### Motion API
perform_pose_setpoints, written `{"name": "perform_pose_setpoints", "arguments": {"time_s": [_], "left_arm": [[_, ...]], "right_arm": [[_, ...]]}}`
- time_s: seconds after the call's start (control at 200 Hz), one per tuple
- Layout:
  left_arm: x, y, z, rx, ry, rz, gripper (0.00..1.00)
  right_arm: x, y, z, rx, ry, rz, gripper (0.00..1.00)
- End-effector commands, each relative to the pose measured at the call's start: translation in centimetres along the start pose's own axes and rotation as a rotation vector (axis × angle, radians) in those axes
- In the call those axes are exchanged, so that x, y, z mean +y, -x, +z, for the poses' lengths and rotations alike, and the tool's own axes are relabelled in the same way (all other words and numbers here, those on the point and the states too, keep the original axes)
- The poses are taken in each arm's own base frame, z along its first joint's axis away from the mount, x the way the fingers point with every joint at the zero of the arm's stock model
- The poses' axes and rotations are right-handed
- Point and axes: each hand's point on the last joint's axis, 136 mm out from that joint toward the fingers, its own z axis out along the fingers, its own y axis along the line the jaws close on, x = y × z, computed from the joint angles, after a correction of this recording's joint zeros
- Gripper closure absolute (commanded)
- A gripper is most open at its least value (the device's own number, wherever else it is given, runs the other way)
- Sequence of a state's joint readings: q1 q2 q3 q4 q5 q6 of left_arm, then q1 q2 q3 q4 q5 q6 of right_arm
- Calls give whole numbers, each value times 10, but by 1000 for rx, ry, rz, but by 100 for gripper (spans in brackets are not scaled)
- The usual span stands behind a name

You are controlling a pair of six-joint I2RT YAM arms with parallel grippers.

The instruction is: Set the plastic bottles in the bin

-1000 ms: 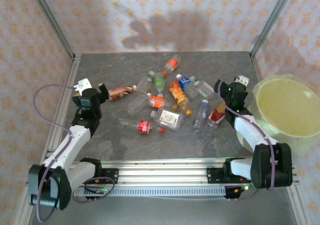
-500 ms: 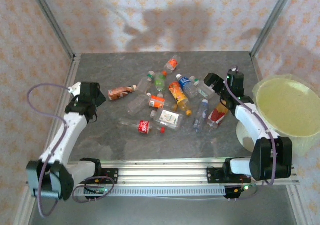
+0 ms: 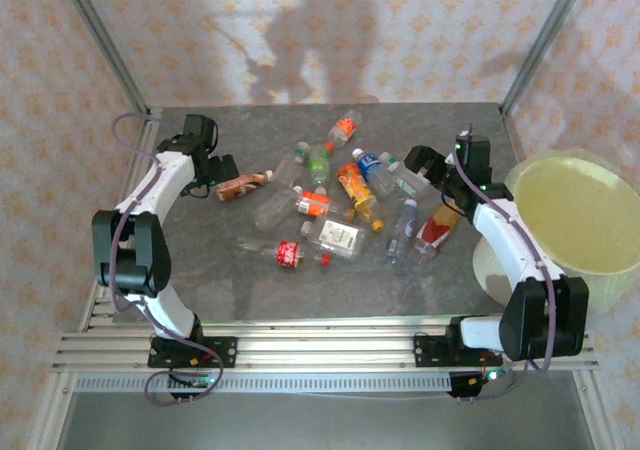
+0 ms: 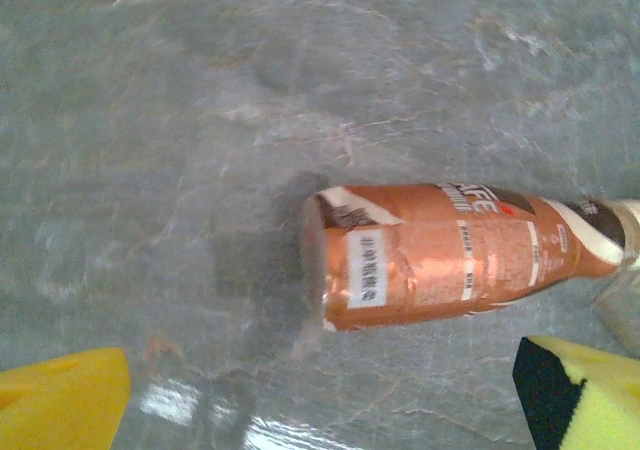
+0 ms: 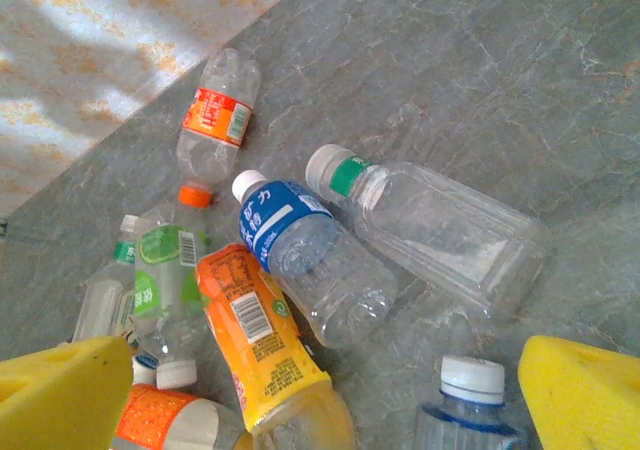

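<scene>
My left gripper will turn and go down over the brown-labelled bottle's body [image 3: 241, 185] [image 4: 440, 255] to close its fingers across the label, as the bottle lies crosswise ahead of them.
Several plastic bottles [image 3: 340, 195] lie scattered in a heap on the grey table's middle. A brown-labelled bottle [image 3: 243, 183] lies apart at the heap's left, and my left gripper [image 3: 220, 165] hovers open just left of its base. In the left wrist view this brown bottle [image 4: 440, 255] lies crosswise ahead of the yellow fingers [image 4: 60, 400], untouched. My right gripper [image 3: 420, 162] is open over the heap's right side, above a blue-labelled bottle [image 5: 310, 255] and a clear green-banded bottle [image 5: 440, 230]. The pale yellow-green bin [image 3: 575, 220] stands at the right edge.
A metal frame post [image 3: 100, 40] and patterned walls close in the table at the back and sides. A red-labelled bottle [image 3: 288, 253] lies nearest the front. An orange-yellow bottle [image 5: 265, 350] and a white-capped bottle [image 5: 470, 395] lie between the right fingers' line.
My left arm has swung from the near left up to the far left, its gripper now beside the brown bottle. My right gripper has moved back and left over the heap.
</scene>
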State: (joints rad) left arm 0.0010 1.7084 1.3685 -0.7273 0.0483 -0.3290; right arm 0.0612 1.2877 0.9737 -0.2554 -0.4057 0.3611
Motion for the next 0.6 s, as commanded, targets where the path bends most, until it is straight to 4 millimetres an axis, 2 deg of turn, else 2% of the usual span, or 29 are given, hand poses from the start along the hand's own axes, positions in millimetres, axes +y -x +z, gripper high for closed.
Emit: {"name": "perform_pose_setpoints", "arguments": {"time_s": [0.0, 0.08, 0.19, 0.23, 0.25, 0.315, 0.45, 0.596], "left_arm": [[-5, 6, -12, 17, -28, 332, 0], [-11, -1, -7, 120, -51, 530, 0], [-3, 17, 4, 139, 61, 677, 0], [-9, 24, 2, 117, 45, 720, 0], [-12, 22, 12, 135, 32, 746, 0], [-22, 24, 16, 135, -1, 822, 0], [-39, 13, 29, 183, -18, 992, 0], [-37, 1, 49, 249, 36, 1088, 0]], "right_arm": [[-7, -7, -14, -8, -40, -37, 1], [-10, -7, -17, -18, -53, -48, 1], [-14, -11, -14, -9, -61, -39, 1], [-15, -12, -12, -5, -64, -28, 1], [-16, -12, -11, -4, -65, -21, 1], [-18, -15, -7, 7, -73, -2, 1], [-23, -18, -3, 17, -87, 3, 1], [-28, -19, -3, 24, -116, 0, 1]]}}
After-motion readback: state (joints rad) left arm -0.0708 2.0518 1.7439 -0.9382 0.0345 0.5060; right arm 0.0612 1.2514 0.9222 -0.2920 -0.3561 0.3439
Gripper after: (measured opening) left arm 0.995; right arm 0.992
